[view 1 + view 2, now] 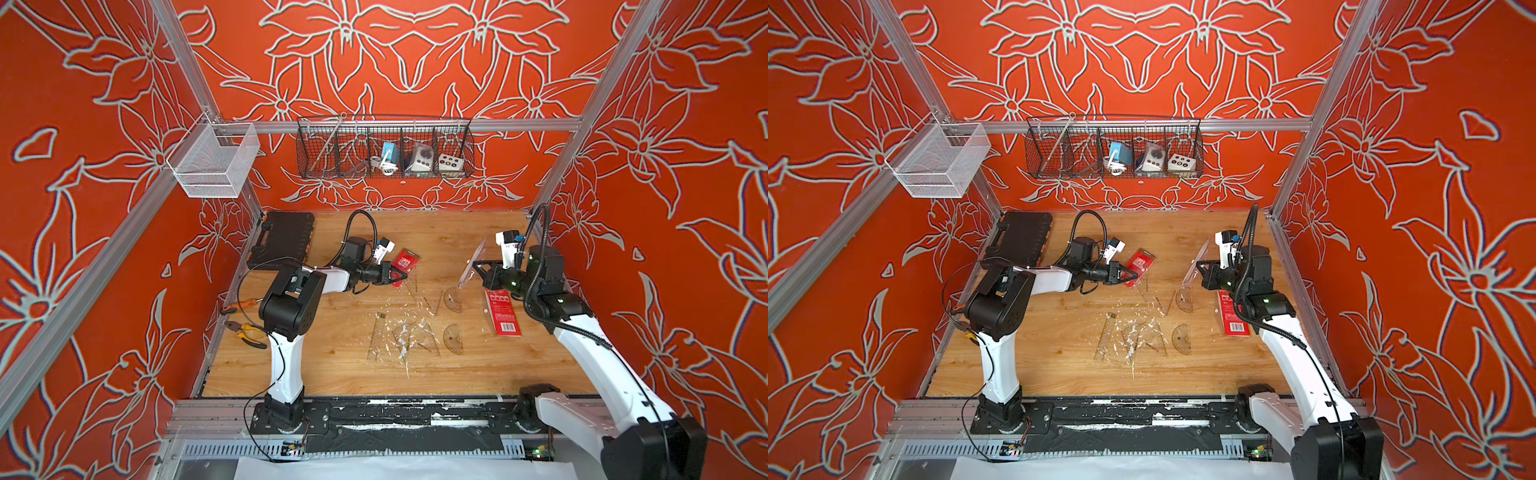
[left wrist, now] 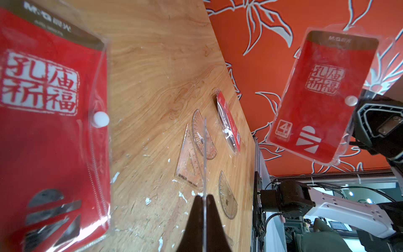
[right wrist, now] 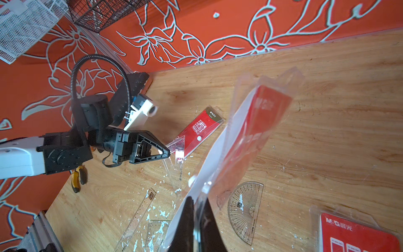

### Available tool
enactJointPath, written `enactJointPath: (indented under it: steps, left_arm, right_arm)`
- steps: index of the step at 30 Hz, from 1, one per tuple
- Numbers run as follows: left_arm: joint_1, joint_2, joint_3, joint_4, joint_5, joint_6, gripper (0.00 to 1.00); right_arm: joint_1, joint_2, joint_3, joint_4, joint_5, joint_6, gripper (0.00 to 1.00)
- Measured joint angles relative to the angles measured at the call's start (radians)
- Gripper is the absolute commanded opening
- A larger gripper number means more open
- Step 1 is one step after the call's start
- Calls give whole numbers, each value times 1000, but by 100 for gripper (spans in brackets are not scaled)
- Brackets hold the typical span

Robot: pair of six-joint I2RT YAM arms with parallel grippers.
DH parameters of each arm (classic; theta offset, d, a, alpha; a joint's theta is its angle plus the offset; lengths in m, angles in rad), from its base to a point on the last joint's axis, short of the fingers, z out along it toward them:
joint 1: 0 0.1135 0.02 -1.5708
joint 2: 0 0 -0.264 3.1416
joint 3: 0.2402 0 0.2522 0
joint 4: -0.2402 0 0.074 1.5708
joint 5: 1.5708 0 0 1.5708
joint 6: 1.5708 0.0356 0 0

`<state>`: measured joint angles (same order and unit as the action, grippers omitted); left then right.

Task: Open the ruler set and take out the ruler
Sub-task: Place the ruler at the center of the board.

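Next, my left gripper lowers the clear triangular ruler onto the open tabletop (image 1: 412, 293) (image 2: 165, 191) beside the red pouch and releases it there, just below the gripper.
My left gripper (image 1: 404, 276) (image 2: 204, 197) is shut on a clear triangular ruler (image 3: 178, 145), which the left wrist view shows edge-on (image 2: 205, 152), just above the table. Beside it a red ruler set pouch (image 1: 406, 261) (image 2: 50, 122) lies flat with its white snap showing. My right gripper (image 1: 474, 264) (image 3: 197, 199) is shut on the clear edge of a second ruler set pouch (image 2: 322, 96) (image 3: 246, 135) and holds it up in the air, tilted. Its red card is inside.
A third red pouch (image 1: 503, 312) lies by the right arm. Loose clear rulers, triangles (image 1: 411, 340) and two protractors (image 1: 454, 338) are spread mid-table among white flecks. A black tool case (image 1: 282, 239), a screwdriver (image 1: 239, 305) and pliers (image 1: 247, 332) line the left side. A wire basket (image 1: 384, 149) hangs on the back wall.
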<state>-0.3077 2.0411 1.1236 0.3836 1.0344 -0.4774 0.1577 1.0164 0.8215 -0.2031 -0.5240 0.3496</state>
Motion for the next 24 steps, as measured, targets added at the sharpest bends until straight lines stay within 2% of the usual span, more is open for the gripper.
enactJointPath:
  steps: [14,24]
  left_arm:
    - [-1,37,-51,76,-13,-69,11]
    - [-1,79,-60,116,-27,-117,25]
  right_arm:
    - [0,0,0,1,1,0,0]
    - [0,0,-7,1,9,0,0]
